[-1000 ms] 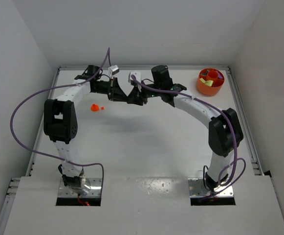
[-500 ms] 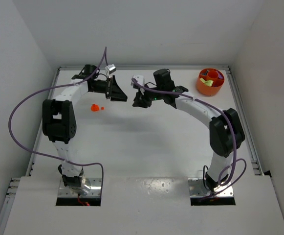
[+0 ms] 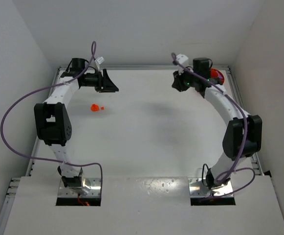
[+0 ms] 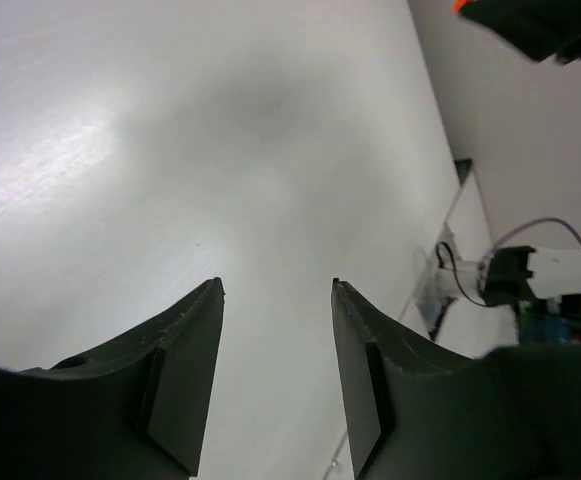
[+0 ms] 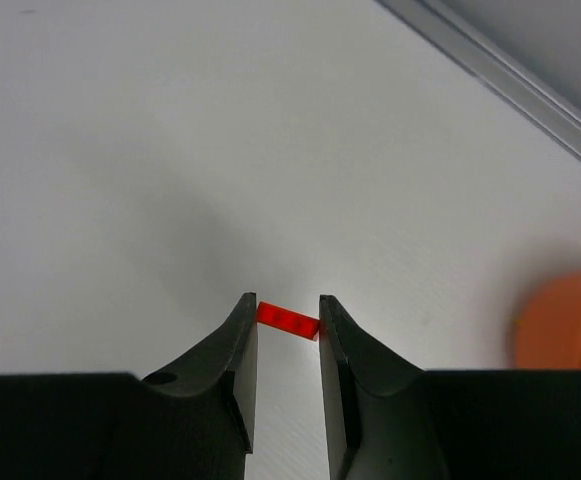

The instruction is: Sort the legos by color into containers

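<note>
The right gripper swings to the right in the top view, over the orange bowl's middle [image 3: 215, 77] next, since the small orange-red lego still hangs above the table.
My right gripper [image 5: 287, 305] is shut on a small orange-red lego [image 5: 288, 320], held at its fingertips above the table. In the top view this gripper [image 3: 177, 84] sits just left of the orange bowl [image 3: 218, 75], which the arm mostly hides. The bowl's blurred edge [image 5: 560, 320] shows at the right of the right wrist view. A second orange-red lego [image 3: 97, 107] lies on the table at the left. My left gripper [image 3: 113, 88] is open and empty near the back left, up and to the right of that lego; its open jaws [image 4: 275, 290] frame bare table.
A metal rail [image 3: 144, 67] runs along the back edge of the table and another down the right side [image 3: 242, 122]. White walls close in the back and both sides. Purple cables loop beside each arm.
My right gripper has swung right and back from the table's middle to beside the bowl, carrying the orange-red lego. My left gripper has pulled back towards the back left corner.
</note>
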You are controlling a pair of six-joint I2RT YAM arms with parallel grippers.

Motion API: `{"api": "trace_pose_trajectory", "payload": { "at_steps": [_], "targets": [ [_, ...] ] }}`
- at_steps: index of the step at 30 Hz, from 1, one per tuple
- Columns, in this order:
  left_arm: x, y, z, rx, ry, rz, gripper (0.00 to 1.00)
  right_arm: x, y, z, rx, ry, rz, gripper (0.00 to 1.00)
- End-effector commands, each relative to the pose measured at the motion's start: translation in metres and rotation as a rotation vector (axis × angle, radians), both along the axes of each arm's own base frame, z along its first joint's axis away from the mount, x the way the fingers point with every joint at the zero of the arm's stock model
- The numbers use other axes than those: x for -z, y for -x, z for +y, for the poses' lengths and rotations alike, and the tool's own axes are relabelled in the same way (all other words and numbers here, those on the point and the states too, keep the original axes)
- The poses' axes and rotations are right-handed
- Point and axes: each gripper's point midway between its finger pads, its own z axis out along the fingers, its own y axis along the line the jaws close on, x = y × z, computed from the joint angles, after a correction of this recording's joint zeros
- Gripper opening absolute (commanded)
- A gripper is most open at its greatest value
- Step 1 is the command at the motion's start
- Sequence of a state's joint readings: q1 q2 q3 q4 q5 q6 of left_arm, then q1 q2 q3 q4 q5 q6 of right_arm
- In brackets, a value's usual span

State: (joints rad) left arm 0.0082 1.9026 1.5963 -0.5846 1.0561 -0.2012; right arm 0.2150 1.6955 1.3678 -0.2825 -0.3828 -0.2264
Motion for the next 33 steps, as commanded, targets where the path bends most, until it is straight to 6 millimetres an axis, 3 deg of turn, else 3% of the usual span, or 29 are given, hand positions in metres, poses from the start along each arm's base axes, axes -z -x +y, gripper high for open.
{"api": "trace_pose_trajectory", "payload": {
  "at_steps": [1,2,5,7,8,9,11,12,15,17,20,21,23,26,27,30,33],
  "targets": [
    [-0.035,-0.025,0.010,-0.100,-0.097,-0.193,0.53,-0.021,-0.032,-0.059,0.241,-0.009,-0.007,0.05],
    [-0.040,-0.027,0.011,-0.117,-0.101,-0.204,0.53,-0.028,-0.042,-0.084,0.303,-0.014,-0.014,0.05],
    [-0.036,-0.036,0.015,-0.173,-0.139,-0.203,0.53,-0.032,-0.065,-0.125,0.419,-0.040,-0.005,0.04],
    [-0.036,-0.041,0.021,-0.215,-0.177,-0.213,0.53,-0.026,-0.072,-0.141,0.475,-0.063,0.043,0.04],
    [-0.036,-0.041,0.021,-0.216,-0.177,-0.213,0.53,-0.040,-0.082,-0.150,0.498,-0.078,0.022,0.04],
    [-0.040,-0.042,0.021,-0.221,-0.171,-0.215,0.53,-0.022,-0.086,-0.164,0.531,-0.076,0.079,0.04],
    [-0.048,-0.047,0.019,-0.227,-0.151,-0.214,0.54,-0.029,-0.098,-0.178,0.564,-0.093,0.065,0.04],
    [-0.041,-0.049,0.018,-0.235,-0.142,-0.169,0.56,-0.018,-0.101,-0.178,0.574,-0.101,0.095,0.04],
    [-0.039,-0.054,0.021,-0.258,-0.153,-0.163,0.68,-0.013,-0.112,-0.194,0.624,-0.114,0.115,0.04],
    [-0.044,-0.054,0.020,-0.251,-0.145,-0.175,0.71,-0.005,-0.114,-0.212,0.670,-0.121,0.130,0.04],
    [-0.045,-0.054,0.017,-0.233,-0.130,-0.173,0.79,0.002,-0.114,-0.224,0.708,-0.116,0.141,0.04],
    [-0.045,-0.055,0.017,-0.229,-0.134,-0.181,0.90,0.005,-0.115,-0.232,0.734,-0.119,0.142,0.04],
    [-0.038,-0.056,0.019,-0.238,-0.146,-0.163,1.00,0.007,-0.116,-0.239,0.753,-0.113,0.140,0.04],
    [-0.036,-0.061,0.025,-0.266,-0.155,-0.155,1.00,0.001,-0.122,-0.250,0.786,-0.114,0.113,0.04],
    [-0.037,-0.060,0.024,-0.258,-0.148,-0.155,1.00,0.008,-0.122,-0.258,0.807,-0.106,0.123,0.04],
    [-0.045,-0.057,0.017,-0.218,-0.101,-0.165,1.00,0.008,-0.124,-0.264,0.821,-0.115,0.116,0.04],
    [-0.046,-0.061,0.024,-0.257,-0.005,-0.122,1.00,0.009,-0.127,-0.266,0.829,-0.110,0.113,0.04]
  ]
}}
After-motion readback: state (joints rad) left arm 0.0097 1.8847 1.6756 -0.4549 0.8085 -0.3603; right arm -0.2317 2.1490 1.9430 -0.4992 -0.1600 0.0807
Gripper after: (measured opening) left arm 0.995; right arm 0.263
